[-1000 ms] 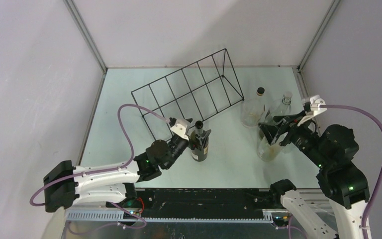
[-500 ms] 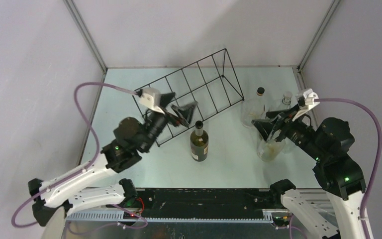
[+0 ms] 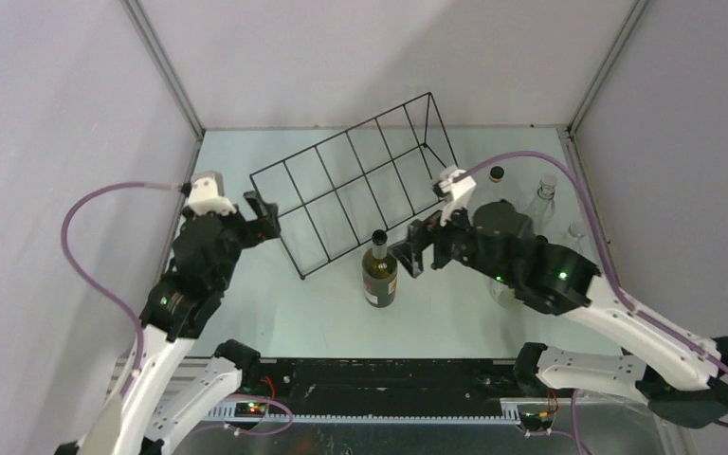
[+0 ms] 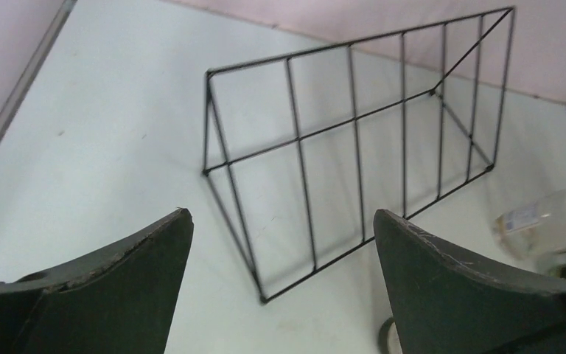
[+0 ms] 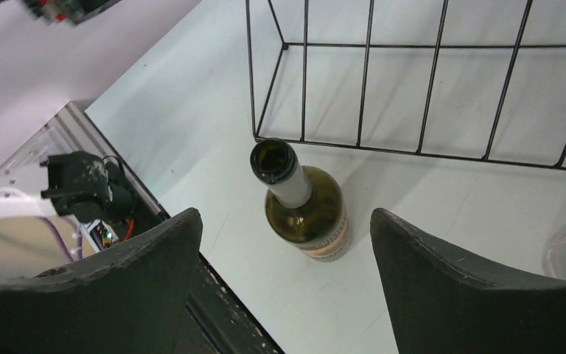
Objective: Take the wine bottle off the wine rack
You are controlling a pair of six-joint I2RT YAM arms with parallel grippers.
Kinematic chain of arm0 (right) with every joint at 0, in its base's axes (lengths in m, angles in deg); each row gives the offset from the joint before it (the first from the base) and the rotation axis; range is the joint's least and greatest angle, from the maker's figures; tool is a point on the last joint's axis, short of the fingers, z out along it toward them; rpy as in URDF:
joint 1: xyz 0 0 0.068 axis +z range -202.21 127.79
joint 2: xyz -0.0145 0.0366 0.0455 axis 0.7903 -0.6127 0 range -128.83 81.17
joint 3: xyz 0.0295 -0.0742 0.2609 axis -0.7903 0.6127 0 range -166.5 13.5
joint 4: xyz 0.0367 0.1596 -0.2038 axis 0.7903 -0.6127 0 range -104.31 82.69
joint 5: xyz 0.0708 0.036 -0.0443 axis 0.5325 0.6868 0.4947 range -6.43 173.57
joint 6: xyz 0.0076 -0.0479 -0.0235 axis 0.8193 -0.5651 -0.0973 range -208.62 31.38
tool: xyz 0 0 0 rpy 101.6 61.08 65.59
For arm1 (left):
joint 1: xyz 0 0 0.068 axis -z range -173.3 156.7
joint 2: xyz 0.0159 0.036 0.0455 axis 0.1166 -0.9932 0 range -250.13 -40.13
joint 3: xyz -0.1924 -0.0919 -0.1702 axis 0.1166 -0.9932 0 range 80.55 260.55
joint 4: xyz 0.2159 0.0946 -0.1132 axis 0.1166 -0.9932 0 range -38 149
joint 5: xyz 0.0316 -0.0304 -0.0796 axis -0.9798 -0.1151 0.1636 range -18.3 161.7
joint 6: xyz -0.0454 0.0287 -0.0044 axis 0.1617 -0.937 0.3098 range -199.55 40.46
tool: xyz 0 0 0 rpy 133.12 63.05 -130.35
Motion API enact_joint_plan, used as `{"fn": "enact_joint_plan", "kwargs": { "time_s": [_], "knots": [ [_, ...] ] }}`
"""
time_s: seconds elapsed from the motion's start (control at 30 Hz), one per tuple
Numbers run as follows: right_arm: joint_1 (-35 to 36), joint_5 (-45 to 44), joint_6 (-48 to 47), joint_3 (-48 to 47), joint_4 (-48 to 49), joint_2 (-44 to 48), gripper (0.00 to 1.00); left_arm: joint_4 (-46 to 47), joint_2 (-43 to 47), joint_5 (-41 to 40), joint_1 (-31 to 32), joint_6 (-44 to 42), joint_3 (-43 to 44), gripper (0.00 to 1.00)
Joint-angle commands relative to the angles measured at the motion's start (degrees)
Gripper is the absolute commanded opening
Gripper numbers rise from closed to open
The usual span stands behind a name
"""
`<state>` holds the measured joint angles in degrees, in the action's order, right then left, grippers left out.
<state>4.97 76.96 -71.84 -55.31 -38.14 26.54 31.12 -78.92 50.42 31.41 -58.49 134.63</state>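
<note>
The right gripper moves to the left in the top view and down onto the wine bottle's neck next, because the neck is slim enough to fit between the open fingers.
The wine rack point(image 3: 358, 180) is a long black wire frame lying slanted across the middle of the table, with nothing in it. The dark green wine bottle point(image 3: 379, 276) stands upright on the table just in front of the rack's near edge, its mouth open at the top. My right gripper point(image 3: 415, 248) hovers open just right of the bottle's neck; its wrist view looks down on the wine bottle point(image 5: 306, 210) and the wine rack point(image 5: 413, 96). My left gripper point(image 3: 261, 214) is open and empty at the rack's left end, facing the wine rack point(image 4: 354, 144).
Clear glass bottles point(image 3: 496, 182) point(image 3: 544, 192) stand at the right behind my right arm; one lies at the edge of the left wrist view point(image 4: 549, 221). Metal wall posts border the table's back corners. The black base rail point(image 3: 389, 374) runs along the near edge.
My left arm let go of the dark bottle and drew back up and left to the rack's end. My right arm swung left from the clear bottles to the dark bottle and opened wider.
</note>
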Motion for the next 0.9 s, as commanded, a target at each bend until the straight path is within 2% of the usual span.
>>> {"fn": "enact_joint_plan", "kwargs": {
  "time_s": [0.0,0.17,0.37,0.57,0.87],
  "knots": [
    [2.0,-9.8,6.3,-0.6,6.5,-3.8,0.88,-10.0,6.6,-4.3,-1.2,0.5,-2.3,1.0],
    [2.2,-9.9,9.0,-0.6,7.4,-8.2,0.89,-14.1,11.4,-7.8,-1.2,-0.9,-5.8,1.0],
    [2.6,-8.8,9.4,-0.6,8.7,-11.2,0.88,-14.3,15.7,-9.2,-1.2,-2.1,-9.7,1.0],
    [3.7,-10.1,8.2,-0.6,8.7,-14.2,0.77,-12.4,17.8,-8.8,-1.2,-3.2,-12.2,1.0],
    [6.6,-14.6,3.2,-1.4,9.4,-19.0,0.64,-10.5,15.9,-5.4,-1.2,-4.4,-12.9,1.0]
  ]
}}
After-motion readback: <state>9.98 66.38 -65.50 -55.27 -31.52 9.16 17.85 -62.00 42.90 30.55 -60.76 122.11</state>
